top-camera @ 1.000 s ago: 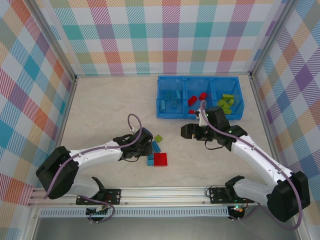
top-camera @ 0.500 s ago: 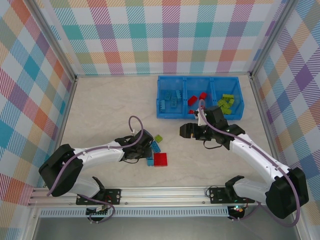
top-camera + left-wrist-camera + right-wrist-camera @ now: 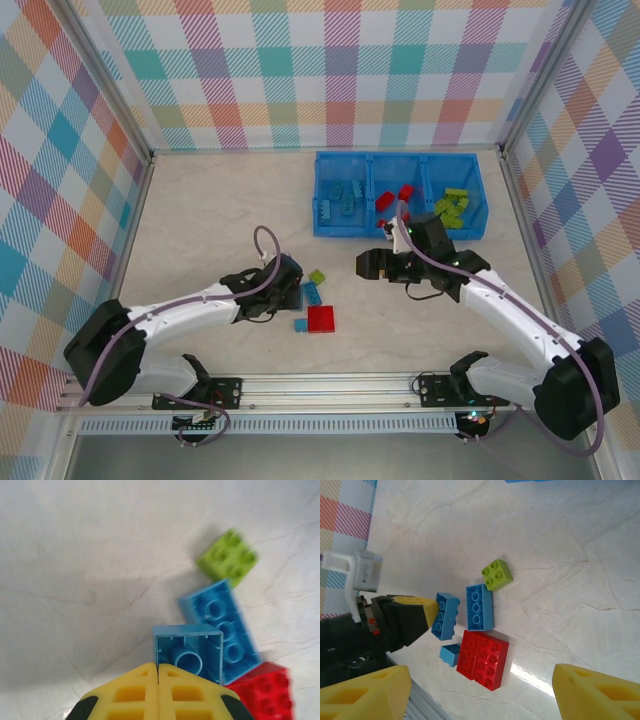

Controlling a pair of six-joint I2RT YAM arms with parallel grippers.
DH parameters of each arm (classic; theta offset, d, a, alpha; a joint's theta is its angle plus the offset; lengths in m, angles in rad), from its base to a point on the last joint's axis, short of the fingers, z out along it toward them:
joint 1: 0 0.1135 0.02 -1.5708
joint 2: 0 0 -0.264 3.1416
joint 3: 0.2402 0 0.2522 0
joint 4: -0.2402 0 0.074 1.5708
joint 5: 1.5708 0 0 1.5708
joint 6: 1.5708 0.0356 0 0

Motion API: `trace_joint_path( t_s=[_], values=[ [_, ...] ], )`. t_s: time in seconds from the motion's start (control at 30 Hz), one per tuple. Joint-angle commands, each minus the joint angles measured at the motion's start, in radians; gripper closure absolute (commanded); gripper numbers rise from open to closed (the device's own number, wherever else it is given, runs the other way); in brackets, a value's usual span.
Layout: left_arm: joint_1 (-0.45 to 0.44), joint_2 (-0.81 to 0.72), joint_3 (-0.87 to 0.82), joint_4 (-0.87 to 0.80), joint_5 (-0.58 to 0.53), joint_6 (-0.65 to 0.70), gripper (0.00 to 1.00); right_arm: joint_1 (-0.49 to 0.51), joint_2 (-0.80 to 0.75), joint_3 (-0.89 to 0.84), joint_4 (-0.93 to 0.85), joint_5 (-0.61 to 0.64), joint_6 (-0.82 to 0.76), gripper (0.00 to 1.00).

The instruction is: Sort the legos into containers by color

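Note:
The light blue lego needs to get to the matching blue compartment. My left gripper will lift it outward first.
My left gripper (image 3: 291, 293) (image 3: 158, 672) is shut on the side wall of a light blue lego (image 3: 187, 647) (image 3: 446, 616), which hangs tilted with its hollow underside showing. Just beyond it, another blue lego (image 3: 312, 292) (image 3: 480, 607) of the same length, a lime green square one (image 3: 317, 276) (image 3: 227, 557), two red blocks (image 3: 321, 318) (image 3: 484, 659) and a tiny blue piece (image 3: 300, 325) (image 3: 451, 654) lie on the table. My right gripper (image 3: 372, 263) (image 3: 481, 675) hovers open to their right, with nothing between its fingers. The blue bin (image 3: 345, 230) of containers stands at the back.
The bin's left compartment holds blue legos (image 3: 340, 200), the middle one red legos (image 3: 392, 200), the right one green legos (image 3: 452, 205). Checked walls enclose the pale table on three sides. A metal rail (image 3: 330, 388) runs along the near edge.
My left gripper has closed on the blue lego and tipped it up off the table. The right gripper has drifted slightly left, still open.

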Motion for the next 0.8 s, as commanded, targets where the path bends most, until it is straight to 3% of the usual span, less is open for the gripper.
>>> trace_joint_path(
  t_s=[0.0,0.2,0.57,0.77],
  values=[
    [0.015,-0.047,0.117,0.087,-0.088,0.145,1.00,0.006,-0.080,-0.024,0.088,0.005,0.012,0.25],
    [0.063,0.206,0.408,0.226,-0.117,0.325,1.00,0.006,-0.150,-0.054,0.098,0.120,0.008,0.23],
    [0.178,0.767,0.986,0.215,-0.098,0.391,1.00,0.005,-0.182,-0.075,0.072,0.123,0.022,0.24],
    [0.188,0.796,1.060,0.237,-0.053,0.394,0.55,0.006,-0.186,-0.080,0.047,0.134,0.019,0.23]
  ],
)
